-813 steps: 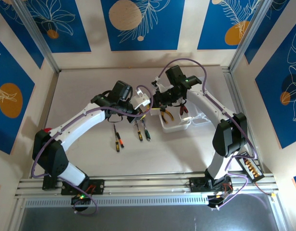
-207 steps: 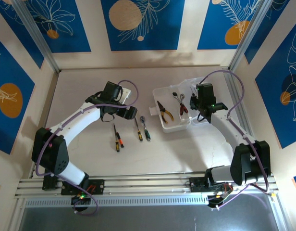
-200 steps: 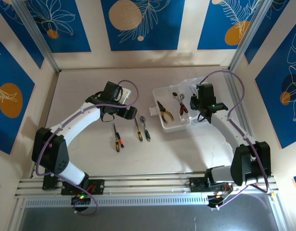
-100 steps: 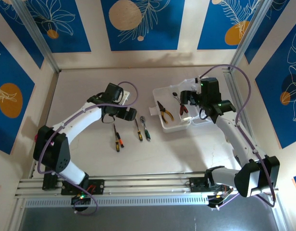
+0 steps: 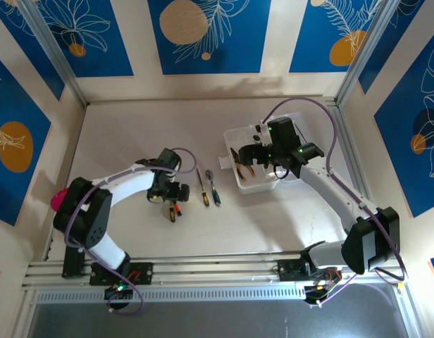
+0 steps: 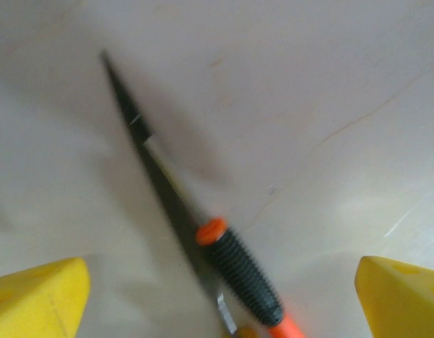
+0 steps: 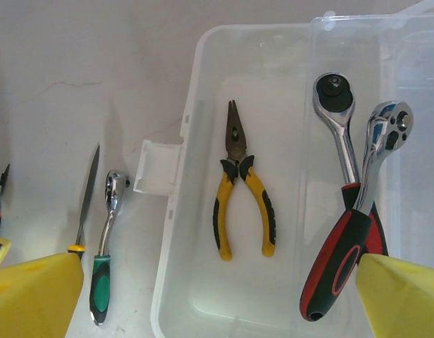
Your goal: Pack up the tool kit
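My left gripper should next move back and lower its open fingers around the file's black-and-yellow handle point(image 5: 172, 214), below and back of it.
The clear plastic box point(image 7: 176, 232) point(image 5: 230, 134) stands open and holds yellow-handled pliers point(image 7: 243, 204) point(image 5: 246, 169). To their right in the box lie two metal ratchets with red-and-black handles point(image 7: 344, 243). My right gripper point(image 7: 220, 303) point(image 5: 253, 153) hovers open over the box with nothing between its yellow fingers point(image 7: 34, 296). On the table lie a black-and-orange screwdriver point(image 6: 242, 271) point(image 5: 173, 210), two files with yellow-and-black handles point(image 5: 203, 190) point(image 7: 87, 201) and a green-handled ratchet point(image 5: 214, 189) point(image 7: 104, 246). My left gripper point(image 6: 220, 303) point(image 5: 168, 195) is low and open, straddling the black-and-orange screwdriver.
The box's latch tab point(image 7: 157, 167) sticks out toward the loose tools. The clear lid point(image 5: 296, 172) lies open on the box's right. Panelled walls point(image 5: 203, 84) enclose the table on three sides.
My left gripper has come down and toward the near edge onto the black-and-orange screwdriver. My right gripper has swung left from the lid side to above the box.
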Controlling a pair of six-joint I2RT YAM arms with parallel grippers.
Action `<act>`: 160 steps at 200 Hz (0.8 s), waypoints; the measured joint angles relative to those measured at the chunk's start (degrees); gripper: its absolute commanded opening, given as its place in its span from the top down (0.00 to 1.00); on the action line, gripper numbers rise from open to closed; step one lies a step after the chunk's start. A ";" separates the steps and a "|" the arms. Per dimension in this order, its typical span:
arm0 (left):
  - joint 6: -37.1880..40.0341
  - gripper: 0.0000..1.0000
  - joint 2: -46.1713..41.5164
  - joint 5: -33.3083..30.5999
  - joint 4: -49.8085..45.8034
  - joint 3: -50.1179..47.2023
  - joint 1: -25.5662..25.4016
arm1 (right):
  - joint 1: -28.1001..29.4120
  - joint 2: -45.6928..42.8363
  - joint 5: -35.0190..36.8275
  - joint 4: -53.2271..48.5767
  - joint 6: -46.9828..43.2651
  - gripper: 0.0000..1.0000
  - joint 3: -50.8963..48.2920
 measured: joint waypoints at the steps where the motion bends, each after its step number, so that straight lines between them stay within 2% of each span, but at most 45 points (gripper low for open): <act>1: 0.04 0.12 -0.24 -0.13 -0.07 -0.20 0.00 | 0.00 0.02 -0.02 0.00 -0.02 0.01 0.00; 34: -2.69 0.31 -4.98 -0.79 -0.72 -3.72 0.00 | 0.04 1.16 -0.76 0.02 0.00 0.01 0.00; 63: -4.55 0.42 -6.32 0.15 -0.68 -6.80 0.00 | 0.09 2.21 -1.49 0.02 0.02 0.01 0.00; 117: -5.75 0.44 -6.29 1.16 0.15 -8.76 0.00 | 0.11 2.93 -1.90 0.04 0.02 0.01 0.00; 145: -6.47 0.57 -5.53 0.24 0.07 -8.72 0.13 | 0.28 3.26 -2.03 0.00 0.02 0.01 0.00; 160: -6.54 0.68 -5.25 -0.52 -0.28 -8.55 0.17 | 0.31 3.26 -2.05 0.02 0.02 0.01 0.00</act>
